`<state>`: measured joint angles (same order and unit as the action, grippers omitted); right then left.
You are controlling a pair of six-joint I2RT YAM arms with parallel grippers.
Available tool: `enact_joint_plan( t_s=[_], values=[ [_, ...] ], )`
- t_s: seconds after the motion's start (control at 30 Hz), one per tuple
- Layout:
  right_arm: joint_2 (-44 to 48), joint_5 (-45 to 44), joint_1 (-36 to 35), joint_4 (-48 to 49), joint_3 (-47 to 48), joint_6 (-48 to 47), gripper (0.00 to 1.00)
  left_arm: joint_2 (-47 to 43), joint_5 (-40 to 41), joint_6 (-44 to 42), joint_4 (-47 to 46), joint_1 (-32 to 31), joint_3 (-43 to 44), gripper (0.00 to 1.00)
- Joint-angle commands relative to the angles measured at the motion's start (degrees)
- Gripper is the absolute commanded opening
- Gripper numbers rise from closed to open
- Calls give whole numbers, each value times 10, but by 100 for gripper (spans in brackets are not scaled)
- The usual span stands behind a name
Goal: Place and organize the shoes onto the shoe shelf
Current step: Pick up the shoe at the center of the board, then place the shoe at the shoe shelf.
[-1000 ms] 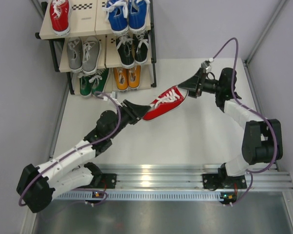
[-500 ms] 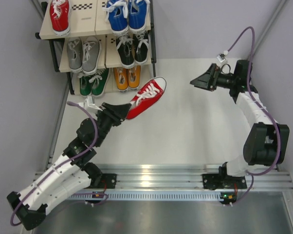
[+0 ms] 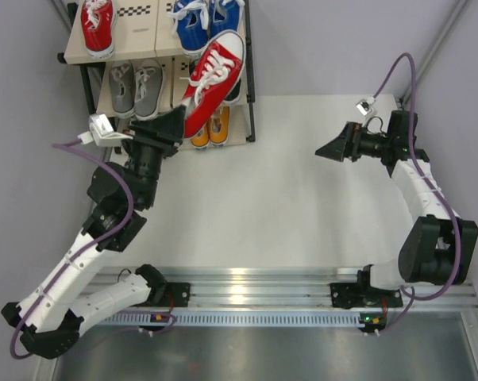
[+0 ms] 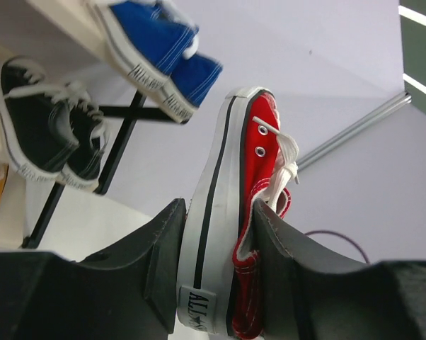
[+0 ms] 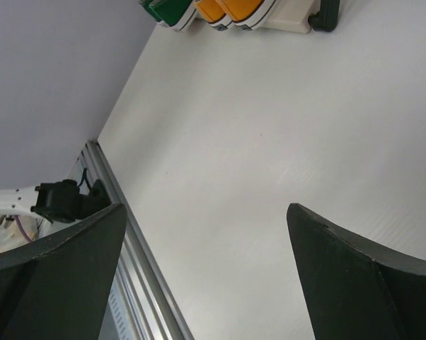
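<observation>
The shoe shelf's bare board [image 3: 134, 33] is beside the other red shoe, so I will move my left gripper outward and to the left in the top view to that board and let go there to pair the shoes.
My left gripper [image 3: 174, 127] is shut on the heel of a red shoe [image 3: 213, 75]. It holds the shoe in the air in front of the shoe shelf [image 3: 136, 36], toe pointing up toward the top board. In the left wrist view the fingers clamp the sole and heel collar of the red shoe [image 4: 234, 177], with the blue pair [image 4: 149, 42] and black pair [image 4: 43, 127] beyond. Another red shoe [image 3: 98, 24] stands on the top board's left side. My right gripper [image 3: 322, 150] is open over the table at the right, holding nothing [image 5: 206, 212].
The shelf holds a grey pair [image 3: 136, 86] on the middle board and an orange pair [image 3: 211, 127] at the bottom; green heels [image 5: 167, 10] show in the right wrist view. Grey walls close in on both sides. An aluminium rail [image 3: 255, 286] runs along the near edge.
The right gripper let go of the red shoe, opened wide and drew back to the right. The left arm swung the shoe up and left, from mid-table to in front of the shelf.
</observation>
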<state>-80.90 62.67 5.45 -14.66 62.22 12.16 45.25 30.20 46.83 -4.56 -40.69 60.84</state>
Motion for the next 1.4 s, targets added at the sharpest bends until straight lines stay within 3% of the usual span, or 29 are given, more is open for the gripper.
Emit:
enact_joint_plan(
  t_s=[0.0,0.3,0.43,0.47,0.77,1.37],
  values=[
    [16,-2,9,-2,0,-40,95,28,22,-51,-145,1,116,0],
    [20,0,11,-4,0,-43,95,149,141,-166,-230,10,241,0],
    [29,2,14,-4,-6,-44,95,212,128,-70,-151,85,299,0],
    [30,3,15,-5,-8,-44,95,221,109,-25,-135,129,322,0],
    [38,10,31,-4,-15,-43,95,335,44,140,-19,313,421,0],
    [38,17,42,15,-28,-32,96,458,4,197,87,380,491,0]
  ],
)
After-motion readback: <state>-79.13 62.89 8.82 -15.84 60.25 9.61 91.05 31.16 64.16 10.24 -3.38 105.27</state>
